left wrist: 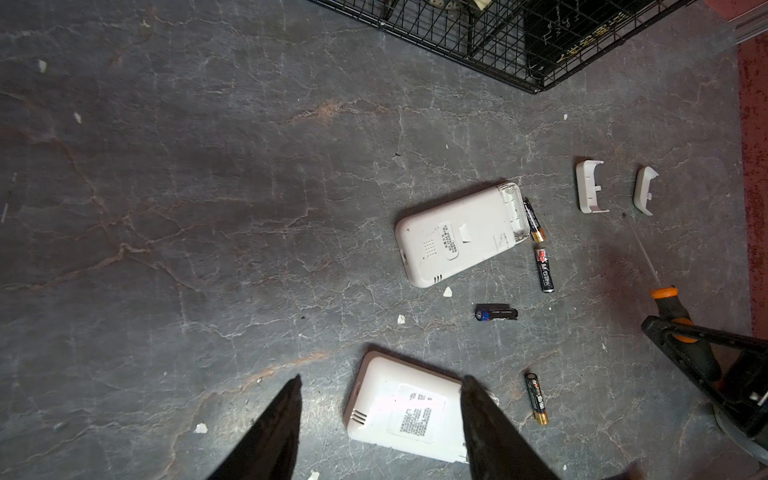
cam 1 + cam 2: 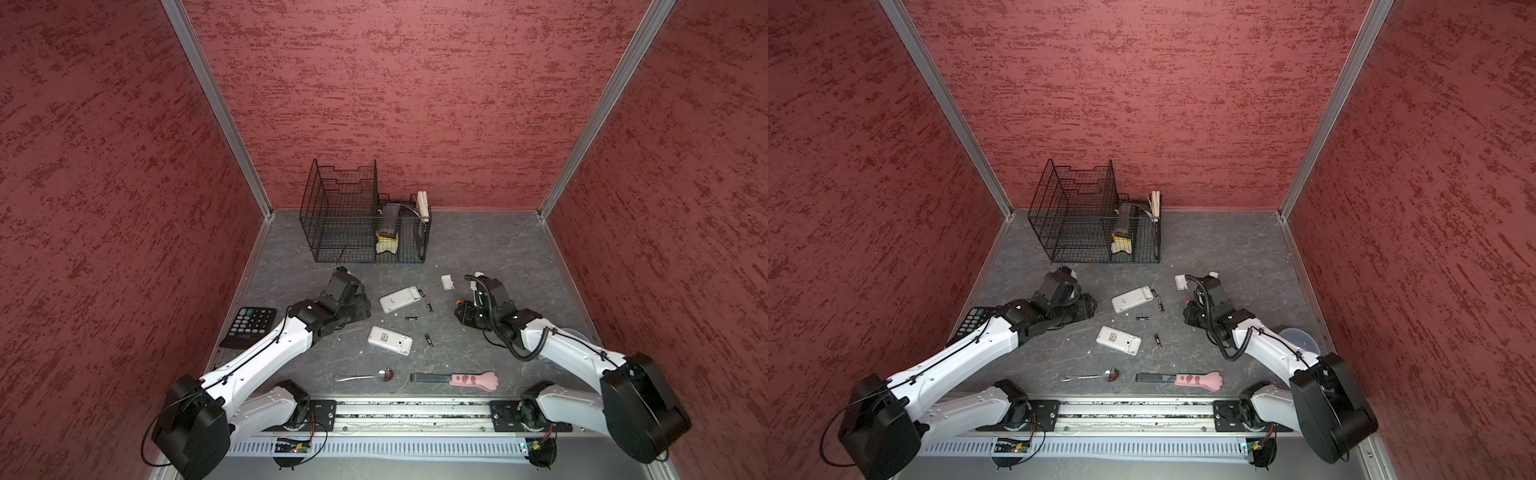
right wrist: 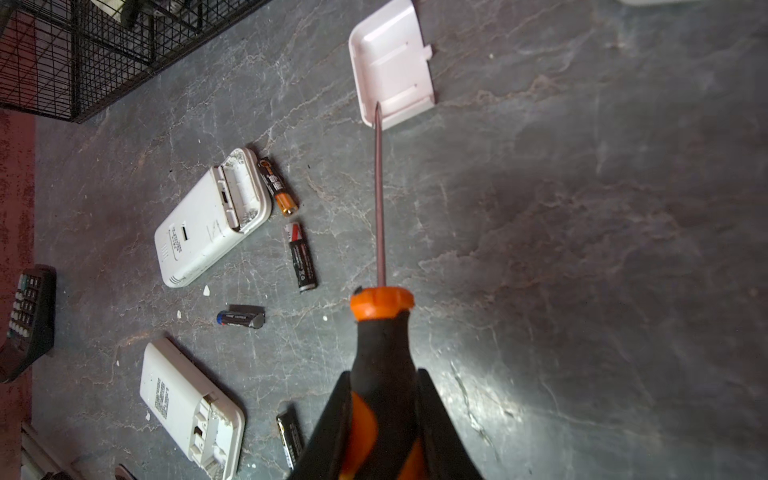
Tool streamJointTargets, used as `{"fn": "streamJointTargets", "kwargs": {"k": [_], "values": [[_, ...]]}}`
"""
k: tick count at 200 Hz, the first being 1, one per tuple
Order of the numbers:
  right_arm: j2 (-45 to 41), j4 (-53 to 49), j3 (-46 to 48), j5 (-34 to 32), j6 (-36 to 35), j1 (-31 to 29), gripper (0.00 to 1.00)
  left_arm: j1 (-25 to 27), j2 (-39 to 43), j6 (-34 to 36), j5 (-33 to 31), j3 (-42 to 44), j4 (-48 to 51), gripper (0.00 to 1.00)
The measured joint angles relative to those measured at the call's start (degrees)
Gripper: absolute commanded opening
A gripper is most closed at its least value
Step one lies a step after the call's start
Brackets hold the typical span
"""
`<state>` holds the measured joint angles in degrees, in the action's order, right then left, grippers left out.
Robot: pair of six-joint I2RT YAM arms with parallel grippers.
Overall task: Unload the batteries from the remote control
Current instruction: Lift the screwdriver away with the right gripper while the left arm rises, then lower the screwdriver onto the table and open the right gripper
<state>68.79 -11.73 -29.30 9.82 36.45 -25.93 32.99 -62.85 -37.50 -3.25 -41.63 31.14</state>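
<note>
Both battery bays are empty, so I will next move my right gripper down and a little back onto the bare tabletop short of the battery covers and let go of the screwdriver.
Two white remote controls lie face down with their battery bays open and empty: the far one [image 2: 400,299] [image 1: 457,235] and the near one [image 2: 390,340] [image 3: 187,407]. Several batteries lie loose on the table around them, for instance one [image 1: 533,220] against the far remote and another [image 1: 536,399] beside the near one. My left gripper [image 1: 382,377] hangs open above the near remote, touching nothing. My right gripper [image 3: 384,374] is shut on the orange-and-black screwdriver handle [image 3: 382,332]. The screwdriver's tip points at a white battery cover [image 3: 392,62].
A black wire basket [image 2: 361,224] stands at the back. A calculator [image 2: 251,326] lies at the left edge. A spoon [image 2: 368,376] and a pink paw-shaped tool [image 2: 457,379] lie near the front rail. A second battery cover [image 1: 645,191] lies beside the first.
</note>
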Motion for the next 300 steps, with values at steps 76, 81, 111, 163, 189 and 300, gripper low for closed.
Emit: {"fn": "streamJointTargets", "kwargs": {"k": [76, 81, 111, 163, 189, 300], "values": [[3.7, 3.8, 3.1, 1.8, 1.0, -1.4, 0.05, 0.0, 0.0, -0.2, 0.0, 0.3, -0.2, 0.62], [4.0, 4.2, 3.1, 1.8, 1.0, -1.4, 0.07, 0.0, 0.0, -0.2, 0.0, 0.3, -0.2, 0.62], [5.7, 5.7, 3.1, 2.2, 1.0, -1.4, 0.14, -0.3, 0.0, -0.2, 0.0, 0.3, -0.1, 0.62], [6.0, 6.1, 3.1, 2.2, 1.0, -1.4, 0.24, -0.9, 0.0, -0.2, 0.0, 0.3, -0.1, 0.62], [6.0, 5.7, 3.1, 2.2, 0.8, -1.4, 0.28, -1.0, 0.0, -0.2, 0.0, 0.3, -0.1, 0.62], [6.2, 5.3, 3.1, 2.2, 0.8, -1.4, 0.36, -2.9, 0.7, -0.2, 0.2, 0.6, -0.1, 0.65]]}}
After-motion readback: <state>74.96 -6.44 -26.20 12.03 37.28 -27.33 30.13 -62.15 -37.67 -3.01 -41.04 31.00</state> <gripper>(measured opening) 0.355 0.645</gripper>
